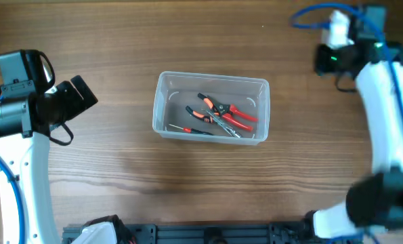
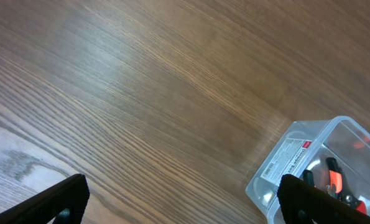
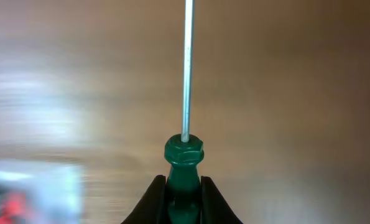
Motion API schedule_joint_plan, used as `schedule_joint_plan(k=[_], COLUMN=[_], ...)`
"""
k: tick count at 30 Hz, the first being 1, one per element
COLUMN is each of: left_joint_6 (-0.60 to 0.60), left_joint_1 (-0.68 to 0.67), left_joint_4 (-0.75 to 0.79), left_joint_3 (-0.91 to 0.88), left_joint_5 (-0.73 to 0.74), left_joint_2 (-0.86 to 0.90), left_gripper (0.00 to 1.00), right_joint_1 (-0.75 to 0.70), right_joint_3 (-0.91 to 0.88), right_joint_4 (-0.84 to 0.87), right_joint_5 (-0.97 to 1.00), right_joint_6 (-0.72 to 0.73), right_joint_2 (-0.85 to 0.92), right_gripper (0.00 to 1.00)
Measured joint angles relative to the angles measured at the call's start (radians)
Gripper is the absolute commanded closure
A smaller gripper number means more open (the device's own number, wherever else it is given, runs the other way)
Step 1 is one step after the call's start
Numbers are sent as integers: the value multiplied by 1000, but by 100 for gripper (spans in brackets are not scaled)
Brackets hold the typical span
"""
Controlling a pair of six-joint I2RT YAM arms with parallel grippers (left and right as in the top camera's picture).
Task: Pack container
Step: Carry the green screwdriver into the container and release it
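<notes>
The container's bottom has a bare spot. My right gripper should swing to the left in the overhead view, then go down into the container beyond the red-handled pliers (image 1: 240,97) (image 3: 35,188), where that spot is.
The clear plastic container (image 1: 211,107) stands mid-table with red-handled pliers (image 1: 236,116), an orange-and-black tool and a thin red screwdriver inside. Its corner shows at the lower right of the left wrist view (image 2: 315,163). My left gripper (image 2: 185,199) is open and empty, above bare table to the left of the container. My right gripper (image 3: 183,190) is shut on the green handle of a screwdriver (image 3: 185,158), whose metal shaft points up the frame. In the overhead view the right wrist (image 1: 336,57) is at the far right back; its fingers are hidden there.
The wooden table (image 1: 120,169) runs all round the container. A dark rail (image 1: 208,234) lies along the front edge. The right arm's white links (image 1: 384,115) reach along the right side. A blurred pale shape with red (image 3: 23,193) sits at the right wrist view's lower left.
</notes>
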Motion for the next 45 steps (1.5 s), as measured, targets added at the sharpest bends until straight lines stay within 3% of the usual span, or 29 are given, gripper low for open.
schedule_joint_plan(k=[4,10,16,25,28,34,39,42,44,45], left_joint_6=[0,1,1,1,1,1,1,1,1,1], left_joint_1=[0,0,0,0,0,0,0,0,0,0], left_joint_4=[0,0,-1,-1,-3,-4,-4,-4,-4,-5], left_joint_3=[0,0,0,0,0,0,0,0,0,0], left_joint_5=[0,0,0,0,0,0,0,0,0,0], left_joint_2=[0,0,0,0,0,0,0,0,0,0], left_gripper=[0,0,0,0,0,0,0,0,0,0], right_joint_1=[326,641,679,638,584,535,540,540,539,537], right_joint_3=[27,14,11,10,10,10,10,10,9,8], right_joint_4=[-3,-26,-41,34,53,39,26,24,26,31], right_joint_5=[-19,-52,-167,-163,-158,-144,-144,-149,-163,-168], right_joint_6=[-219,-535,-640,-694,-696,-698,-687,-602,-514,-446], right_joint_2=[-127,-24,177,365,369,369,369,367,342,311], right_gripper=[96,96,96,94,78,61,59,53,26,0])
